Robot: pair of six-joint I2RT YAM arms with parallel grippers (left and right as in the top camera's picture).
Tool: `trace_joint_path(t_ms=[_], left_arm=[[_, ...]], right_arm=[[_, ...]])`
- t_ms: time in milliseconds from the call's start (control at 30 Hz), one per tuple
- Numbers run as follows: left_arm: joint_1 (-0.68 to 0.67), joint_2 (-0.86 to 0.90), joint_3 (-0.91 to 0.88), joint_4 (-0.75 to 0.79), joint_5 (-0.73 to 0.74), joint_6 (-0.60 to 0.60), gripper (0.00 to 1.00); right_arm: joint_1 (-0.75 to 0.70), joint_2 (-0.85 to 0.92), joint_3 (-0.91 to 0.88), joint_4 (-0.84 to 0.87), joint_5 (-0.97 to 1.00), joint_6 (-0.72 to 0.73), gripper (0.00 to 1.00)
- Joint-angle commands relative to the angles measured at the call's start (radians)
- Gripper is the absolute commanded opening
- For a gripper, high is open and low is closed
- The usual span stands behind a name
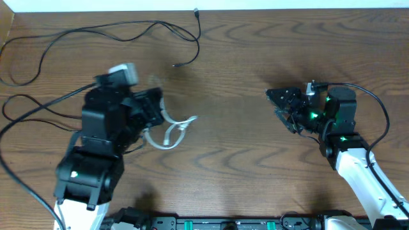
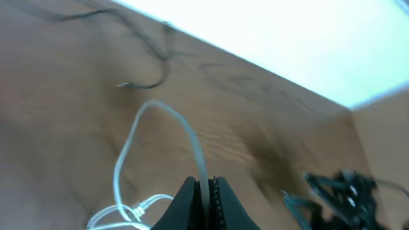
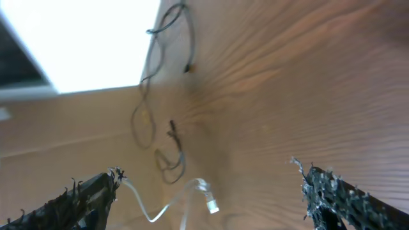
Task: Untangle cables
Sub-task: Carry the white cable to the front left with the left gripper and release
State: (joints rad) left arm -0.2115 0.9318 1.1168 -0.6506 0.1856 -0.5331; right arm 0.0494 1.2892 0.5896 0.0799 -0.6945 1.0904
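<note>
I should move my left gripper down and to the left in the overhead view to the bare wood (image 1: 32, 155) beside the black cord, and let go of the white cable (image 1: 170, 131) there, clear of the cord.
My left gripper (image 1: 158, 107) is shut on the white cable (image 1: 170, 131), which hangs in the air in loops just right of it. In the left wrist view the white cable (image 2: 135, 124) rises from between the closed jaws and arcs left to a small tangle. A long black cable (image 1: 115, 27) curves across the far left of the table, its plug end (image 1: 176, 65) lying apart from the white one. My right gripper (image 1: 281, 105) hovers open at the right with nothing between its fingers (image 3: 96, 191). The white cable's plug (image 3: 209, 203) lies well beyond them.
More black cord (image 1: 29, 110) runs at the far left beside the left arm; I cannot tell whether it is a loose cable or the arm's own wire. The table's far edge (image 1: 255, 11) runs along the top. Bare wood lies between the white cable and my right gripper.
</note>
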Motion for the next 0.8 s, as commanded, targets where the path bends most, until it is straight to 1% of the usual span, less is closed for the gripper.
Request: trace_joint_path(t_ms=[0,100,167,200,333,633,767], left_arm=[[0.13,-0.013,-0.004,-0.062,-0.022,-0.108,0.08],[0.241,-0.012,-0.004,-0.1,-0.023,-0.127,0.07],[0.311,-0.012,-0.004,-0.109,-0.023,-0.135,0.07],[0.366,-0.011,-0.004,-0.117,-0.022,-0.156,0.08],[0.5,-0.011,-0.004,-0.159,-0.022,-0.237,0.07],[0.74,0.007,-0.004,-0.277,-0.023,-0.294,0.07],[0.856,0.037,-0.004,-0.294,-0.023,-0.362,0.08]], right_arm=[[-0.005,-0.006,0.005,-0.027,0.092,-0.055,0.91],[-0.005,-0.006,0.005,-0.05,0.115,-0.064,0.91],[-0.005,-0.006,0.005,-0.066,0.126,-0.064,0.89],[-0.005,-0.006,0.005,-0.074,0.135,-0.064,0.87],[-0.005,-0.006,0.005,-0.085,0.154,-0.068,0.87],[-0.005,-0.006,0.005,-0.1,0.185,-0.068,0.86],[-0.005,-0.006,0.005,-0.101,0.188,-0.068,0.84]])
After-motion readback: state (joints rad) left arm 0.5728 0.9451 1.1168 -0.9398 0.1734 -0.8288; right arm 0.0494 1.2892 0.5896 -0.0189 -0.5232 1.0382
